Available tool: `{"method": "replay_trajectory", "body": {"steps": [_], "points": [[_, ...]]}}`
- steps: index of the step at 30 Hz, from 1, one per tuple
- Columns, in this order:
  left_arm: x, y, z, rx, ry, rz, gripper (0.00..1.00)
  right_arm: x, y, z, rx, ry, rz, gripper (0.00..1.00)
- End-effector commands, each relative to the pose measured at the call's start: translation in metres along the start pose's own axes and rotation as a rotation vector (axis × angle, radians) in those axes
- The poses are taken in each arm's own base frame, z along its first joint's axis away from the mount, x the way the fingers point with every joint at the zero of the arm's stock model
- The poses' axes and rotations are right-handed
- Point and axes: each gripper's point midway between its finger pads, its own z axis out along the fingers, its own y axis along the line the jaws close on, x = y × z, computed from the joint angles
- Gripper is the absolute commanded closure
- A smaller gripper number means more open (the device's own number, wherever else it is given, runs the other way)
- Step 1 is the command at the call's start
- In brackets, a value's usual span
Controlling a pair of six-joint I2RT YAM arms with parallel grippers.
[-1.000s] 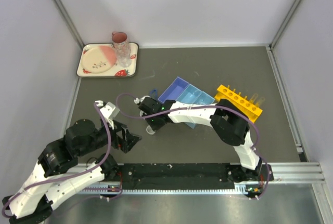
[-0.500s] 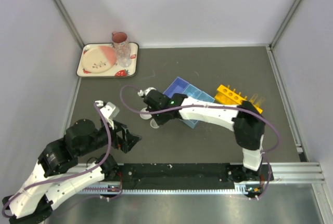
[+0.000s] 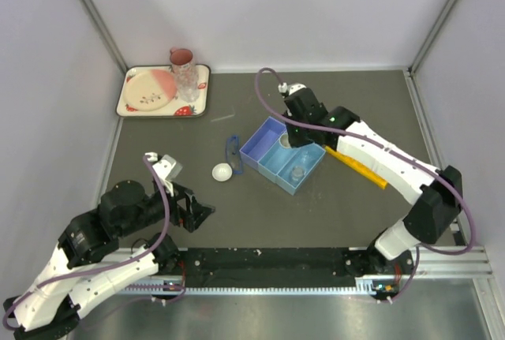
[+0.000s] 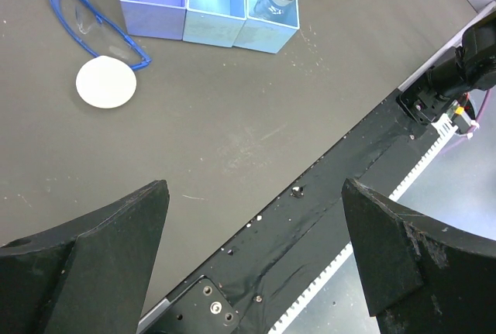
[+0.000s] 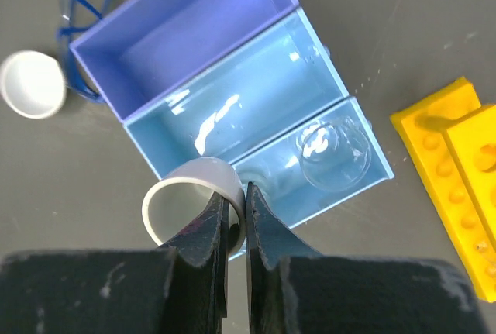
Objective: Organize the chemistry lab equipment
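Note:
The right gripper lowers the white dish into the tray's middle compartment (image 3: 274,162) (image 5: 184,128) next, toward the compartment's end nearest the second white dish.
My right gripper (image 3: 293,136) hangs over the blue divided tray (image 3: 264,141), shut on the rim of a small white round dish (image 5: 190,198), as the right wrist view (image 5: 235,210) shows. The clear beaker (image 5: 333,152) lies in the tray's (image 5: 178,47) end compartment. A second white dish (image 3: 222,172) sits on the table left of the tray, next to the blue-rimmed goggles (image 3: 231,151). The yellow holed rack (image 3: 357,169) lies right of the tray, partly under my right arm. My left gripper (image 3: 203,212) is open and empty near the front edge. No glass rods show.
A cream strawberry tray (image 3: 130,107) with a plate, pink mug (image 3: 181,58) and clear tumbler stands at the back left corner. The black base rail (image 4: 310,218) runs along the near edge. The left wrist view shows the dish (image 4: 105,81), goggles (image 4: 93,28) and tray (image 4: 209,8).
My right gripper took one white dish from the table left of the tray, lifted it and carried it right, over the tray. One dish stayed on the table. The left arm has not moved.

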Motion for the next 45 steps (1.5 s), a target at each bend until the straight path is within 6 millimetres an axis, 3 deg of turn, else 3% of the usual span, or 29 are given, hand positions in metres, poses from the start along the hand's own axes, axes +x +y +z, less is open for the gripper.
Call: {"method": "replay_trajectory", "body": {"steps": [1, 12, 16, 21, 31, 40, 45], "points": [[-0.021, -0.007, -0.001, 0.024, -0.061, 0.021, 0.01, 0.015, -0.008, 0.021, 0.006, 0.053, -0.007, 1.00], [-0.014, -0.004, -0.001, 0.020, -0.054, 0.017, 0.01, 0.046, -0.002, 0.090, -0.018, 0.174, -0.036, 1.00], [-0.014, -0.003, -0.002, 0.015, -0.058, 0.016, 0.01, 0.050, 0.003, 0.106, -0.037, 0.191, -0.043, 1.00], [-0.011, -0.001, -0.003, 0.006, -0.053, 0.016, 0.01, 0.051, 0.013, 0.115, -0.080, 0.198, -0.040, 1.00], [-0.011, 0.000, -0.002, 0.003, -0.052, 0.016, 0.01, 0.084, 0.036, 0.130, -0.105, 0.257, -0.105, 1.00], [-0.012, 0.000, -0.004, -0.001, -0.060, 0.016, 0.01, 0.100, 0.036, 0.141, -0.066, 0.288, -0.129, 1.00], [-0.011, 0.001, -0.003, -0.001, -0.055, 0.017, 0.01, 0.098, 0.035, 0.138, -0.057, 0.280, -0.133, 0.67]]}}
